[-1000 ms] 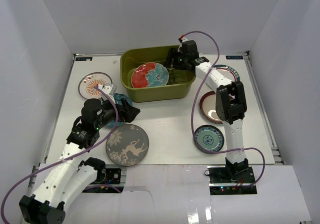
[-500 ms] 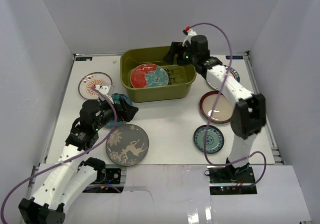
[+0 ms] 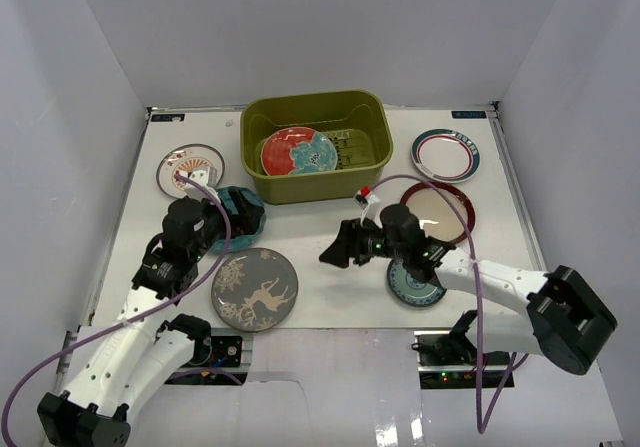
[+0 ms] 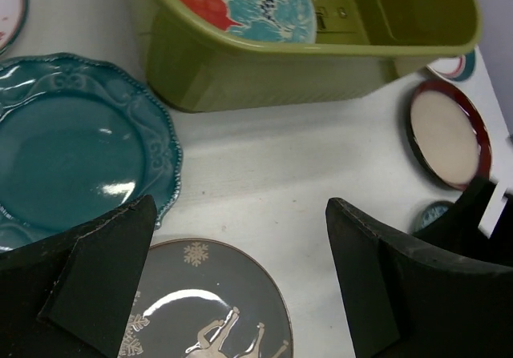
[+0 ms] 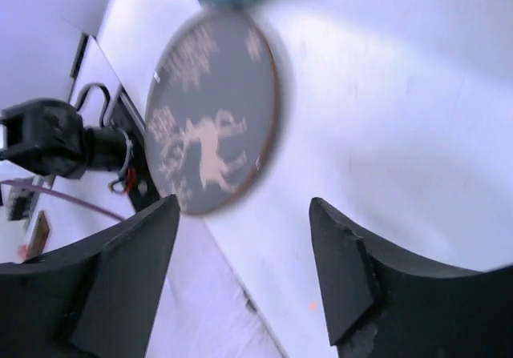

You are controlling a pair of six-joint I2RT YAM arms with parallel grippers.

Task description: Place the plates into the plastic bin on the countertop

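My right gripper needs to move down and across to the grey deer plate's nearest rim (image 3: 296, 286) (image 5: 265, 154) next, as it is below and to the left in the top view.
The olive plastic bin (image 3: 300, 189) stands at the back of the white countertop (image 3: 330, 227) with the red-teal floral plate (image 3: 298, 152) lying in it. My left gripper (image 3: 222, 227) is open and empty over the edge of the teal scalloped plate (image 4: 72, 158), with the grey deer plate (image 4: 208, 310) just below its jaws. My right gripper (image 3: 335, 253) hovers open and empty, low over the bare table between the grey deer plate (image 3: 254, 288) and the small teal plate (image 3: 415, 285). The right wrist view shows the grey deer plate (image 5: 212, 122) ahead, blurred.
The orange sunburst plate (image 3: 190, 169) lies at the far left. The maroon-rimmed cream plate (image 3: 442, 210) and the red-teal ringed white plate (image 3: 446, 154) lie right of the bin. My right forearm crosses part of the small teal plate. White walls surround the table.
My right arm has swung out of the bin and down to the front middle of the table, leaving the floral plate inside. My left gripper pulled back slightly to the left.
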